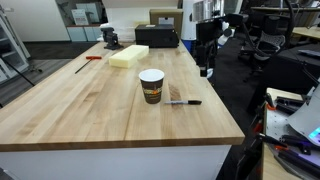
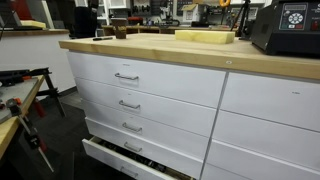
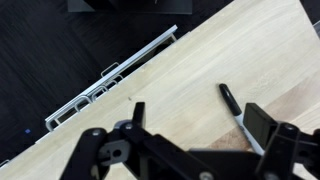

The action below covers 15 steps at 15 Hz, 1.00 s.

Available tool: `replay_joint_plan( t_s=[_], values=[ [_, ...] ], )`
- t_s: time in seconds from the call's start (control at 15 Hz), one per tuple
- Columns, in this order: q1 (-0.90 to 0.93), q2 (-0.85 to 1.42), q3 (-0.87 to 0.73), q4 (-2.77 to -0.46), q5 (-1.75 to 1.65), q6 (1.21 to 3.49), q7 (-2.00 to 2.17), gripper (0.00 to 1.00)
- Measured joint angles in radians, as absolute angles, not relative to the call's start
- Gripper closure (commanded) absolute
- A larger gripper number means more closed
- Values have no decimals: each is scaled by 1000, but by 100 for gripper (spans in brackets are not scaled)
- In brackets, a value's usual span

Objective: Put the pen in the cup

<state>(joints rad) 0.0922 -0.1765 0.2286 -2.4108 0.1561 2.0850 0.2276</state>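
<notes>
The pen lies below my gripper and to its right in the wrist view. My gripper needs to shift, turn and lower onto the pen's black end (image 1: 193, 102) (image 3: 230, 98) next.
The paper cup (image 1: 151, 86), white on top with a dark brown band, stands upright near the middle of the wooden table (image 1: 90, 105). The thin black pen (image 1: 184, 101) lies flat on the table just beside the cup. In the wrist view the pen (image 3: 232, 105) lies on the wood close to one finger. My gripper (image 1: 206, 70) hangs above the table edge beyond the pen, apart from it. In the wrist view the gripper (image 3: 200, 122) is open and empty. The cup does not show in the wrist view.
A pale yellow block (image 1: 127, 56) and a red slender tool (image 1: 92, 58) lie at the table's far end, near a black box (image 1: 157, 36). The block also shows in an exterior view (image 2: 205, 36). White drawers sit below the tabletop; the lowest drawer (image 2: 120, 160) is pulled out.
</notes>
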Motion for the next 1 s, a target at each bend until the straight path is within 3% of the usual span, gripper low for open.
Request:
replay_joint_plan(
  t_s=[1.0],
  values=[
    [203,-11,234,-2355,314,2198,-205,0]
  ],
)
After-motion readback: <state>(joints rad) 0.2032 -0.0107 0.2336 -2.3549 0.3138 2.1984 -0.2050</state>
